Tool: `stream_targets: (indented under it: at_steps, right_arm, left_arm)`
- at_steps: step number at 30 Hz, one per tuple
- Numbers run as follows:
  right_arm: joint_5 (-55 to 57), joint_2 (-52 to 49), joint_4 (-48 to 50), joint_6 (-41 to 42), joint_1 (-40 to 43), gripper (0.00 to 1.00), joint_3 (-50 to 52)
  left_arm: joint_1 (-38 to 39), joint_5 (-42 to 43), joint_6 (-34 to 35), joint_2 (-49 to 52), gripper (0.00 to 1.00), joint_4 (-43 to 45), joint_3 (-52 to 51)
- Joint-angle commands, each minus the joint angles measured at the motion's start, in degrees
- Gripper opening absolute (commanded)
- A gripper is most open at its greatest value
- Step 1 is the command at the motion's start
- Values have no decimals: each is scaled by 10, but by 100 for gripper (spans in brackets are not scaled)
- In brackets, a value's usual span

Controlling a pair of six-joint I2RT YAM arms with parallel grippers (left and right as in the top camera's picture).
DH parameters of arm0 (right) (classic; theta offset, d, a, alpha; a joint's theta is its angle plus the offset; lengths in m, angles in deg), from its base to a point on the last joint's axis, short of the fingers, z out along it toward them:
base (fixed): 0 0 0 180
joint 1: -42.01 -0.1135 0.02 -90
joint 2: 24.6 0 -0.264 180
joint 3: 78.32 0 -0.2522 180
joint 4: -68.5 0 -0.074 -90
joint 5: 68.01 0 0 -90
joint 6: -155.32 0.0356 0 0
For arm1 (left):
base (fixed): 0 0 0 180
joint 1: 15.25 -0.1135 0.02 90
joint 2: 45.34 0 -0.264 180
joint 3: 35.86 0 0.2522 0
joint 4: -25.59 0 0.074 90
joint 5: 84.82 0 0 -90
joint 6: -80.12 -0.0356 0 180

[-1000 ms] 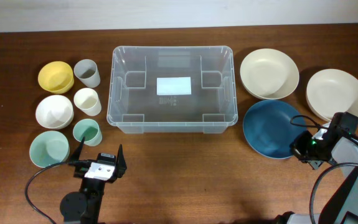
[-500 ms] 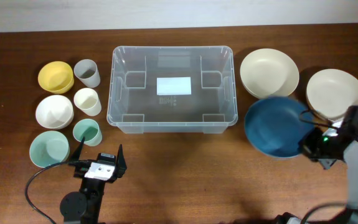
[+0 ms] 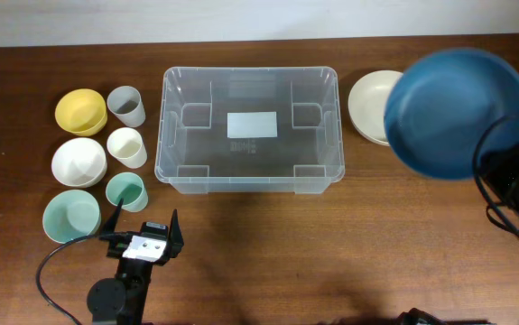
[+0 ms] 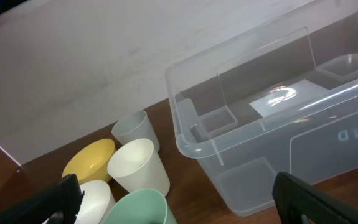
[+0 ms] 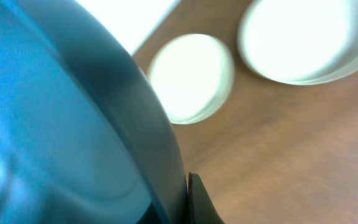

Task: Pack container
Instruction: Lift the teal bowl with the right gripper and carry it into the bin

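Note:
The right gripper swings left in the overhead view and down to the container's empty end by the cups next, lowers the plate and releases it.
The clear plastic container (image 3: 250, 128) stands at the table's middle back with a white label on its base; it also shows in the left wrist view (image 4: 272, 118). My right gripper (image 3: 503, 171) is shut on the rim of a dark blue plate (image 3: 456, 112) and holds it high above the table's right side; in the right wrist view the blue plate (image 5: 54, 124) fills the left and one finger (image 5: 197, 199) presses its edge. My left gripper (image 3: 144, 236) is open and empty, low near the front left, its fingers showing at the edges of the left wrist view (image 4: 172, 205).
Left of the container are a yellow bowl (image 3: 80, 111), a white bowl (image 3: 78, 162), a mint bowl (image 3: 69, 216), a grey cup (image 3: 126, 106), a cream cup (image 3: 126, 146) and a mint cup (image 3: 126, 191). A cream plate (image 3: 372, 104) lies at right, partly hidden.
My right gripper has lifted the blue plate off the table and raised it high, up and toward the back right. The left arm has not moved.

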Motion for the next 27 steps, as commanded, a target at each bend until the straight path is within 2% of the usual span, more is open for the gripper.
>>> stream_targets:
  at_steps: [1,9,13,20,27]
  right_arm:
    - [-48,-7,30,70,-75,4,-9]
    - [25,-132,201,165,-360,4,-9]
    - [64,-211,269,195,-455,4,-9]
    - [83,-336,333,227,-534,4,-9]
    - [112,-400,362,237,-569,4,-9]
  left_arm:
    - [-3,8,-7,-2,100,-2,-2]
    - [-3,8,-7,-2,100,-2,-2]
    - [-3,8,-7,-2,100,-2,-2]
    - [-3,8,-7,-2,100,-2,-2]
    - [-3,8,-7,-2,100,-2,-2]
